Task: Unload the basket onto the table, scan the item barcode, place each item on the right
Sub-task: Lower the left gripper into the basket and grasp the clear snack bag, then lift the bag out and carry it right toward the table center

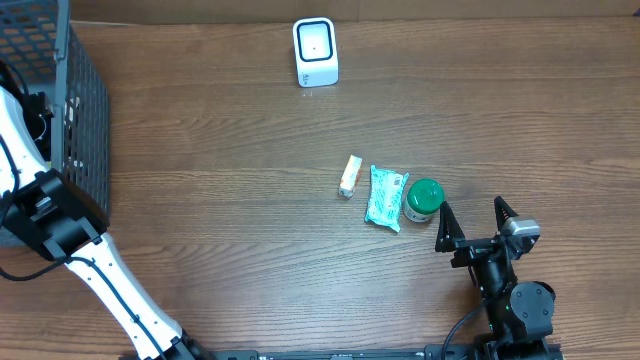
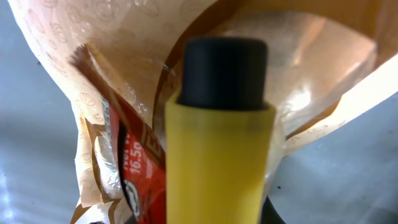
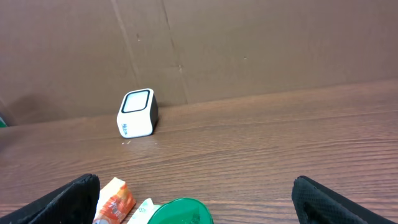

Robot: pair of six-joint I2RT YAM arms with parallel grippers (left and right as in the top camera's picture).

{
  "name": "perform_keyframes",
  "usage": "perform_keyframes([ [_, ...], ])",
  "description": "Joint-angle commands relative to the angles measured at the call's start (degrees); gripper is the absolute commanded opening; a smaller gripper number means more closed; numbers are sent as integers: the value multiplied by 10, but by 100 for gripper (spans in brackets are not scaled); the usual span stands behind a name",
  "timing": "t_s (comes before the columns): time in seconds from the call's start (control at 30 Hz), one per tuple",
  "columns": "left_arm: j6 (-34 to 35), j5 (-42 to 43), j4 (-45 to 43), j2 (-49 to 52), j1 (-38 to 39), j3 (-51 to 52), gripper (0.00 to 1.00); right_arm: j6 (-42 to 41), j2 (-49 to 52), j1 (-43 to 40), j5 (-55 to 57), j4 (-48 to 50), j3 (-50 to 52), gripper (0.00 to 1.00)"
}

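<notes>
Next, my left gripper moves up from the basket, over the tabletop [image 1: 284, 180] beside the orange-white small box, and down to release there, because that spot is clear.
A yellow tube [image 2: 217, 155] with a black cap [image 2: 224, 68] fills the middle of the left wrist view. It rises from where my left gripper's jaws sit, and the gripper is shut on it; the fingers themselves are hidden behind it. Held along with it are a tan crinkled bag [image 2: 124, 56] and a red packet [image 2: 140, 180]. The white scanner [image 1: 315, 52] stands at the table's far edge, also seen as the scanner [image 3: 137, 112] in the right wrist view. My right gripper [image 1: 472, 212] stands open at the near right, just right of a green-lidded jar [image 1: 424, 198].
A blue-grey plastic basket [image 1: 85, 110] stands at the far left, with my left arm [image 1: 50, 215] reaching into it. An orange-white small box [image 1: 349, 176] and a teal-white packet [image 1: 385, 197] lie beside the jar. A brown wall [image 3: 249, 43] backs the table.
</notes>
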State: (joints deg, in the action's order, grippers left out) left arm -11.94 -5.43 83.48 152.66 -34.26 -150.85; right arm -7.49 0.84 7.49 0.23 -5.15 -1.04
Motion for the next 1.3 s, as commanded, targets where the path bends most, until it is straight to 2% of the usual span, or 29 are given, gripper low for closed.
perform_keyframes([
  [0.0, 9, 70, 2, 15, 4, 2, 4, 0, -5, -3, 0, 3, 6, 100],
  [0.43, 12, 40, -1, -120, 4, -2, 4, 0, -5, -3, 0, 3, 6, 100],
  [0.6, 36, 19, -9, -191, 4, -2, 4, 0, -5, -3, 0, 3, 6, 100],
  [0.87, 86, 39, -10, -326, 17, -2, 4, 0, -5, -3, 0, 3, 6, 100],
  [1.1, 106, 87, 6, -411, 74, -2, 4, 0, -5, -3, 0, 3, 6, 100],
  [1.27, 110, 86, 43, -417, 151, -2, 4, 0, -5, -3, 0, 3, 6, 100],
])
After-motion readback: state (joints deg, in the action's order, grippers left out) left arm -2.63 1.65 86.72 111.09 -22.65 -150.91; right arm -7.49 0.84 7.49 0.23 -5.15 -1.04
